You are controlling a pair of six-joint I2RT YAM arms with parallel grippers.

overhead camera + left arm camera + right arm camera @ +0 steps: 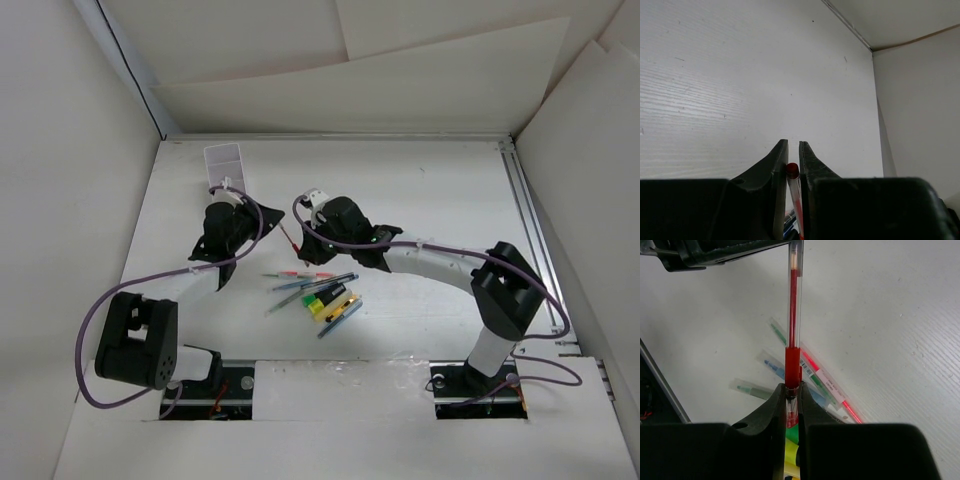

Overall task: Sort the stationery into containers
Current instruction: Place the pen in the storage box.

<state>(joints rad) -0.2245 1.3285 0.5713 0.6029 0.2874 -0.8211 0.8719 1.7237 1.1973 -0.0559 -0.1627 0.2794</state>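
Note:
The container's empty far section is outward and to the left in the top view. My left gripper will swing outward over it next and let go of the pen.
A red pen hangs in the air between my two grippers, above the table. In the right wrist view the right gripper is shut on the pen's red cap end. The clear barrel runs up to the left gripper. My left gripper is shut on the pen's other end. Several more pens and a yellow-green highlighter lie in a loose pile below. The white container stands at the back left, beyond the left gripper. The right gripper is nearer the pile.
White walls close in the table on three sides. An aluminium rail runs along the right edge. Purple cables loop off both arms. Green, blue and teal pens lie directly under the right gripper.

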